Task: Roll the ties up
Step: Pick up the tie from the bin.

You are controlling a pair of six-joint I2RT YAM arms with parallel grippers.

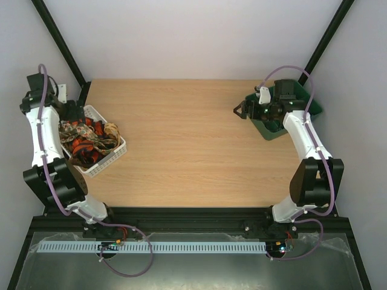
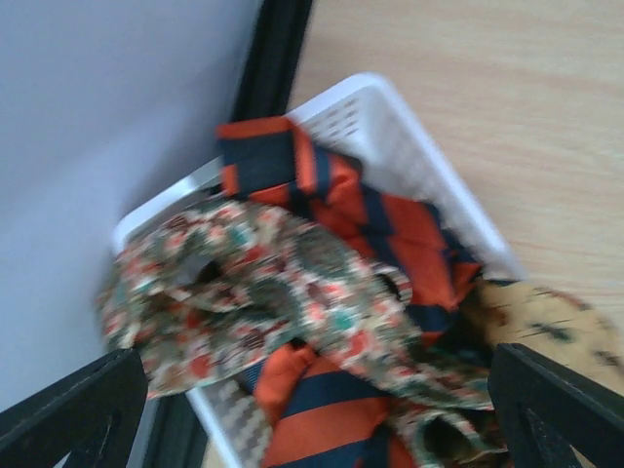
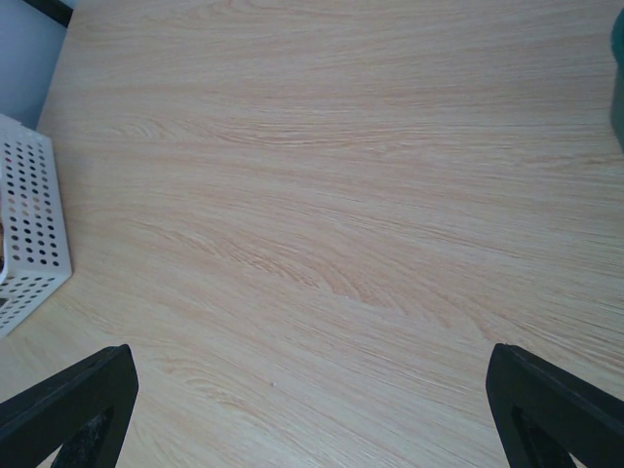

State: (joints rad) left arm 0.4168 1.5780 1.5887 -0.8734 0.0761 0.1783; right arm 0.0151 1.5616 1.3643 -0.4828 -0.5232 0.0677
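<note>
My left gripper next lowers to the left in the top view and pinches the floral tie's end, as it hangs over the basket's rim.
Several ties lie bunched in a white basket at the table's left. In the left wrist view a brown-olive floral tie lies over a red-orange tie with dark stripes, and a tan tie is at the right. From the top they show as the floral tie and the red-orange tie. My left gripper hovers over the basket's far end, open, holding nothing. My right gripper is open and empty above bare table at the right.
A green compartment tray sits at the far right under the right arm's wrist. The white basket's perforated wall shows at the left of the right wrist view. Black frame posts stand at both far corners. A wall is close behind the basket.
</note>
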